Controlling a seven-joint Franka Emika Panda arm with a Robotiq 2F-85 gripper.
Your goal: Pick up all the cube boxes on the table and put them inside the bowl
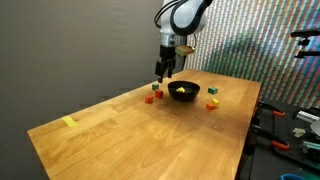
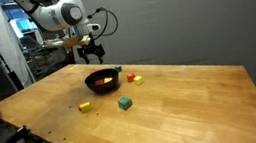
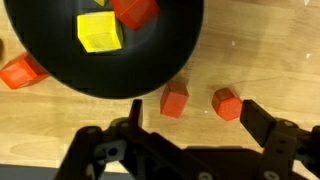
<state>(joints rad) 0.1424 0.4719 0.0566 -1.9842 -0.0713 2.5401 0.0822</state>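
The red-orange cube nearest the bowl's rim (image 3: 174, 99) is below my gripper, in the gap between its open fingers, so my gripper should move down next, with its fingers around that cube.
The black bowl (image 3: 60, 60) fills the top of the wrist view, with a yellow cube (image 3: 100, 32) and a red cube (image 3: 135, 10) inside it. Two red-orange cubes (image 3: 174, 101) (image 3: 227, 104) lie on the table just outside its rim, and an orange cube (image 3: 22, 72) sits at the left. My gripper (image 3: 198, 115) hangs open above the two red-orange cubes and holds nothing. In both exterior views the gripper (image 1: 165, 68) (image 2: 92, 54) hovers over the table just outside the bowl (image 1: 183, 97) (image 2: 104, 85). A green cube (image 2: 124, 103) and a yellow cube (image 2: 85, 106) lie apart on the table (image 2: 193, 103).
A flat yellow strip (image 1: 69, 122) lies near one corner of the table. In an exterior view another green cube (image 1: 212, 91) and an orange cube (image 1: 212, 103) sit beside the bowl. Tools and cables (image 1: 290, 130) lie beyond the table's edge.
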